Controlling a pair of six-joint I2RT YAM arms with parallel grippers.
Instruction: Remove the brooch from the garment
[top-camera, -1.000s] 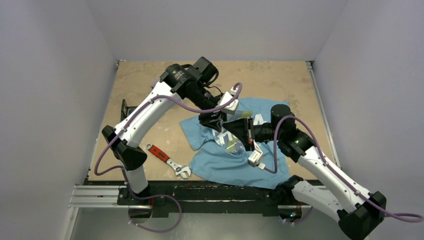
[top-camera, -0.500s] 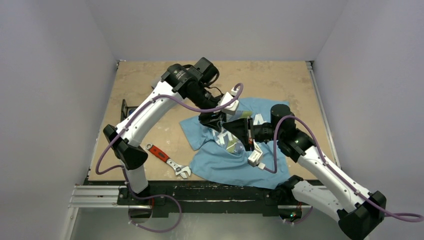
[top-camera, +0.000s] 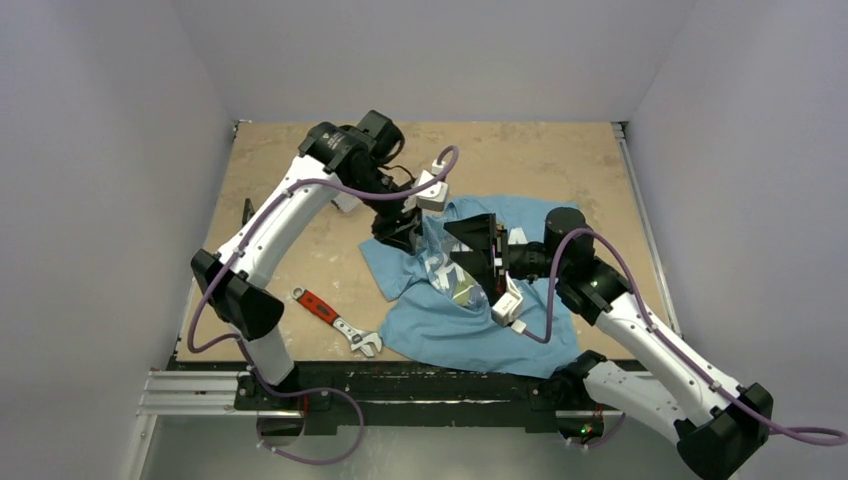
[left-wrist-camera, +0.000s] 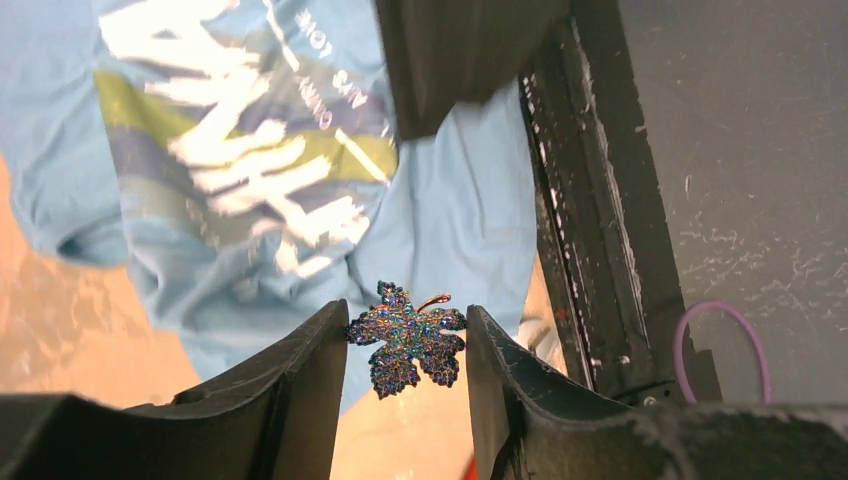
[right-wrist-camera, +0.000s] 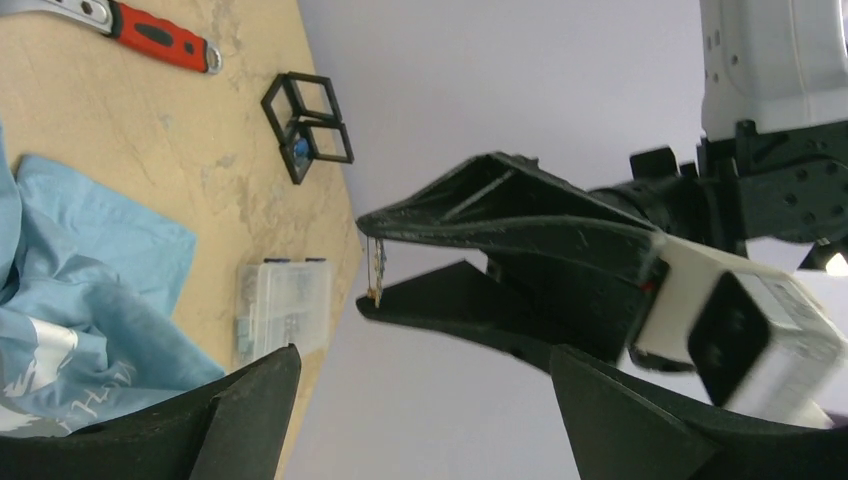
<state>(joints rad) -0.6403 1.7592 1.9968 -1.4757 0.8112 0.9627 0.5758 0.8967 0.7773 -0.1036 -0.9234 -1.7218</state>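
My left gripper goes left in the top view next, then down onto the black frame's empty cell. It releases the brooch (left-wrist-camera: 407, 340) there, as the frame's other cell holds something blue.
The brooch (left-wrist-camera: 407, 340), a glittering blue-green leaf with a thin gold stem, sits between the fingers of my left gripper (left-wrist-camera: 405, 345), which is shut on it. Seen from the right wrist view, the brooch (right-wrist-camera: 377, 268) hangs edge-on in the left gripper (right-wrist-camera: 362, 265), clear of the cloth. The garment (top-camera: 470, 330), a light blue T-shirt with white lettering, lies crumpled on the board below; its print shows in the left wrist view (left-wrist-camera: 250, 170). My right gripper (right-wrist-camera: 425, 350) stands wide open with nothing between its fingers, just right of the left gripper (top-camera: 405, 232) and over the shirt.
A red-handled wrench (top-camera: 325, 312) lies near the front left of the board. A pair of black-edged display frames, one with a blue piece in it, sits at the board's left edge (right-wrist-camera: 310, 125), and a clear plastic box (right-wrist-camera: 283, 300) sits at the back, left of the middle. A black rail (top-camera: 400, 385) runs along the near edge.
My right gripper has gone from shut to wide open. The left arm has drawn back and to the left with the brooch, away from the shirt.
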